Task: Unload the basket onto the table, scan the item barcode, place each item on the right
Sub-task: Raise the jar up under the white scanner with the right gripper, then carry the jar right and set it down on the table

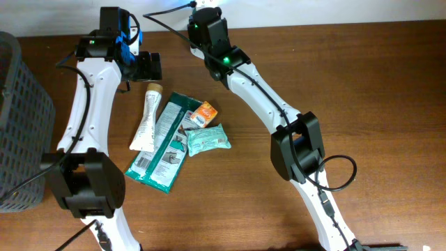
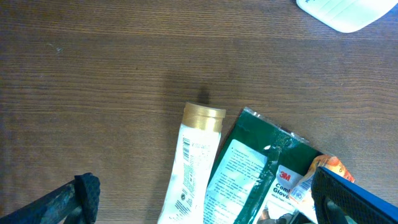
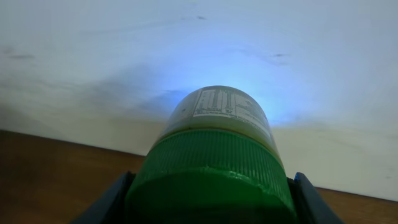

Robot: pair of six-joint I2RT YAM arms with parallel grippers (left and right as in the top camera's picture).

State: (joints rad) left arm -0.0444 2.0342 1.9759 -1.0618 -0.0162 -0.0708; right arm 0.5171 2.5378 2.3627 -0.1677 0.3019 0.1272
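My right gripper will next move to its right in the overhead view, then lower and release the jar on the bare tabletop, clear of the pile.
A jar with a green ribbed lid (image 3: 214, 168) and a pale printed label (image 3: 224, 106) fills the right wrist view. My right gripper (image 3: 211, 202) is shut on its lid, a finger on each side. In the overhead view that gripper (image 1: 206, 12) is at the table's back edge, facing the white wall, and the jar itself is hidden there. My left gripper (image 1: 146, 66) hangs open above the gold cap of a white tube (image 1: 148, 115). In the left wrist view its fingers (image 2: 84, 193) stand wide apart over the tube (image 2: 193, 162), holding nothing.
A pile lies mid-table: a green glove pack (image 1: 164, 143), an orange packet (image 1: 204, 111) and a teal pack (image 1: 208, 139). A dark mesh basket (image 1: 21, 118) stands at the left edge. A bluish glow (image 3: 280, 102) lights the wall behind the jar.
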